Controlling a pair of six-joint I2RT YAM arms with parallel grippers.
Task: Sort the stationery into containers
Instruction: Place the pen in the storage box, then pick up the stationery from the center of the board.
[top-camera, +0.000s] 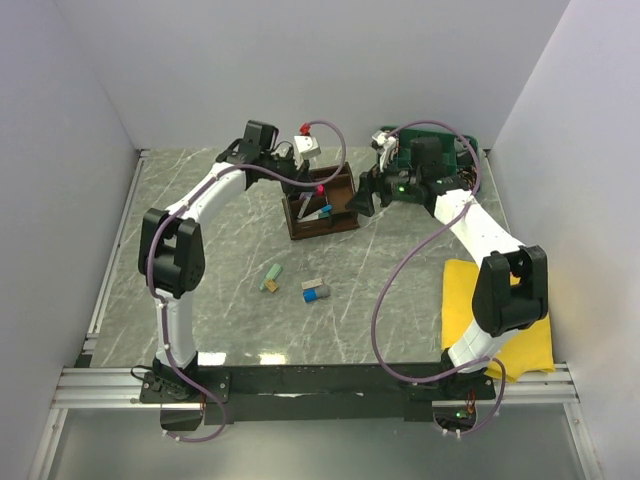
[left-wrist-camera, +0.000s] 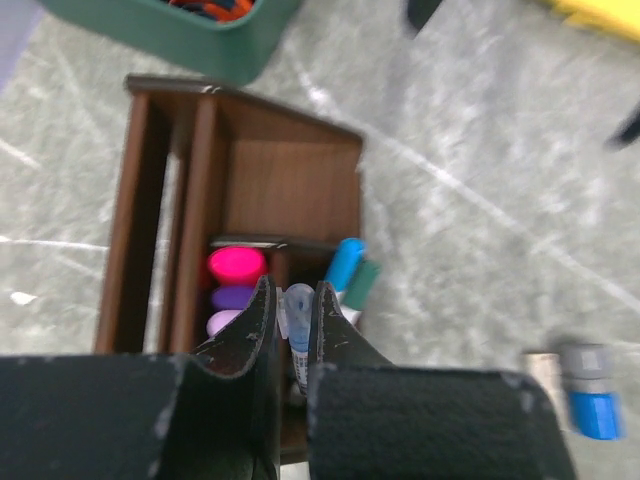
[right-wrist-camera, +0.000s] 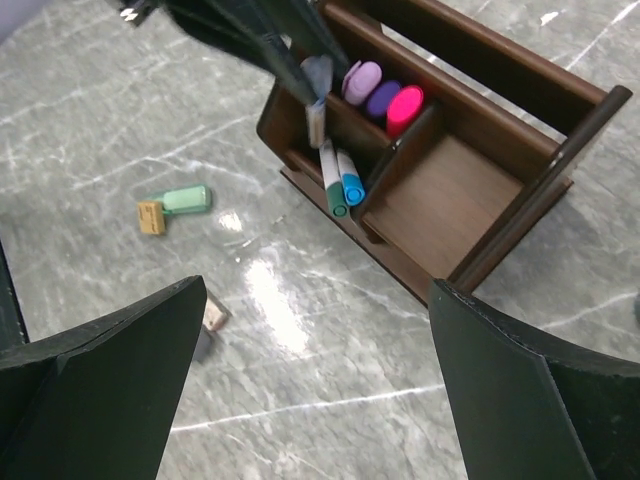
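Observation:
The blue-grey cylinder lies below my right gripper and to its left in the top view, so my gripper should move back and down onto it next.
My left gripper (left-wrist-camera: 293, 290) is shut on a thin pen (left-wrist-camera: 297, 312) with a clear blue cap, held upright over the front of the brown wooden organiser (left-wrist-camera: 290, 170). Pink (left-wrist-camera: 236, 266), purple and lilac highlighters stand in one compartment. A blue marker (left-wrist-camera: 345, 268) and a teal marker (left-wrist-camera: 363, 283) lean in the compartment beside it. My right gripper (right-wrist-camera: 318, 290) hangs open just right of the organiser (right-wrist-camera: 470, 190), with nothing between its fingers. A green object and a small tan block (right-wrist-camera: 180, 200) lie on the marble.
A blue and grey cylinder and a whitish eraser lie in front of the organiser, next to the green one (top-camera: 271, 277). The green cable tray (top-camera: 440, 150) stands behind the right arm. A yellow cloth (top-camera: 495, 315) lies at the near right.

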